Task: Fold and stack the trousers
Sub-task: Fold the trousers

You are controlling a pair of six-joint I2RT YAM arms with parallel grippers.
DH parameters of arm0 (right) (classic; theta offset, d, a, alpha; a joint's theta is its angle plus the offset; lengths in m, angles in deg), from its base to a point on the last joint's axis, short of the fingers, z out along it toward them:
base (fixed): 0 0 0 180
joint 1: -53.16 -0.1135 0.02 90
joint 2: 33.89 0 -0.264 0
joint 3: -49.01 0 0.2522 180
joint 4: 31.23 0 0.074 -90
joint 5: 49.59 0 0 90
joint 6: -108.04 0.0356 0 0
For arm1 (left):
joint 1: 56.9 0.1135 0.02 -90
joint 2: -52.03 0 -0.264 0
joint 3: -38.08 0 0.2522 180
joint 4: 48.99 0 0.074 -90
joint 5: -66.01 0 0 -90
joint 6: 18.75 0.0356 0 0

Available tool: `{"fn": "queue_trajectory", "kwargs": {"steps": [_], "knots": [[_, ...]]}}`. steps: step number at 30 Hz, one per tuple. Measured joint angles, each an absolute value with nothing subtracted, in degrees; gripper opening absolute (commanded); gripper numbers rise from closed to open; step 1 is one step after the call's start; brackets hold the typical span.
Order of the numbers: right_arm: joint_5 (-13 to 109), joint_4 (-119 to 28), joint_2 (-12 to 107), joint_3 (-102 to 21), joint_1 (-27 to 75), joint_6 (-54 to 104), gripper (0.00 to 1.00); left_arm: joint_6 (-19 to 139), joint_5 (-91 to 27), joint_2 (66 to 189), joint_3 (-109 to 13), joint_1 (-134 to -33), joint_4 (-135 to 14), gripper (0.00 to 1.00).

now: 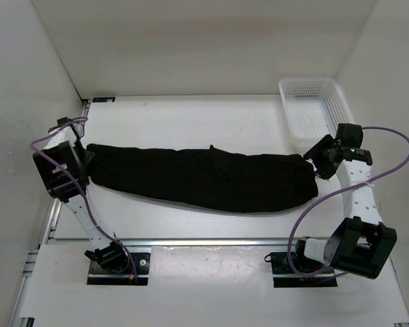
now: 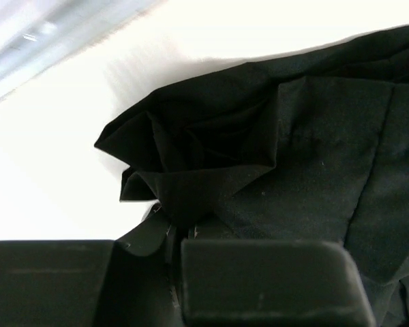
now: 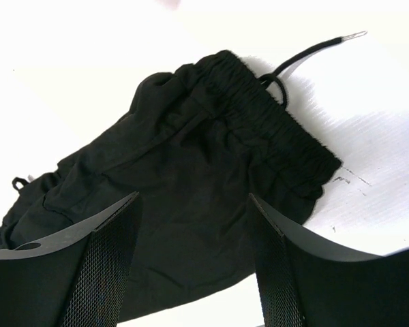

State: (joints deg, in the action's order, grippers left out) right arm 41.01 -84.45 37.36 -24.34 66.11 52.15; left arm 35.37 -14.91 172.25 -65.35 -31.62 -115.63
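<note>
Next, my left gripper lifts the trousers' leg end, since the legs lie stretched out. It then moves toward the right in the top view over the trousers' middle [image 1: 206, 163] and releases the leg end.
The black trousers [image 1: 204, 177] lie stretched left to right across the white table. In the left wrist view their leg-end fabric [image 2: 211, 143] is bunched into folds. My left gripper [image 2: 172, 235] sits at that left end [image 1: 87, 162], shut on a pinch of the cloth. At the right end, the elastic waistband [image 3: 273, 116] and its thin drawstring [image 3: 313, 53] show in the right wrist view. There my right gripper [image 3: 194, 197] hovers open over the trousers [image 3: 191, 136], both fingers above the cloth, just left of the waistband [image 1: 315, 163].
A white mesh basket [image 1: 313, 105] stands at the back right, just behind the right arm. White walls enclose the table on the left, back and right. A metal rail [image 2: 48, 34] runs along the left edge.
</note>
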Motion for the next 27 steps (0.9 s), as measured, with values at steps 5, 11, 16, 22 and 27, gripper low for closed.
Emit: {"fn": "queue_trajectory", "kwargs": {"steps": [5,11,16,22,27], "knots": [[41.0,-85.3,35.7,-24.8,66.1,52.1,0.68,35.4,-10.3,168.3,-66.3,-31.5,-118.0,0.10],[41.1,-85.6,34.2,-25.9,66.1,52.2,0.68,38.3,-5.7,157.1,-74.8,-33.1,-120.8,0.10],[41.8,-85.6,33.2,-26.0,66.1,52.2,0.68,39.6,-1.9,147.2,-75.6,-38.5,-121.6,0.10],[42.3,-85.6,32.1,-26.0,66.1,52.2,0.68,41.0,1.9,142.6,-74.5,-50.5,-123.7,0.10],[42.4,-85.6,31.1,-26.0,66.1,52.3,0.68,40.2,5.8,142.2,-73.2,-62.1,-126.4,0.10]]}}
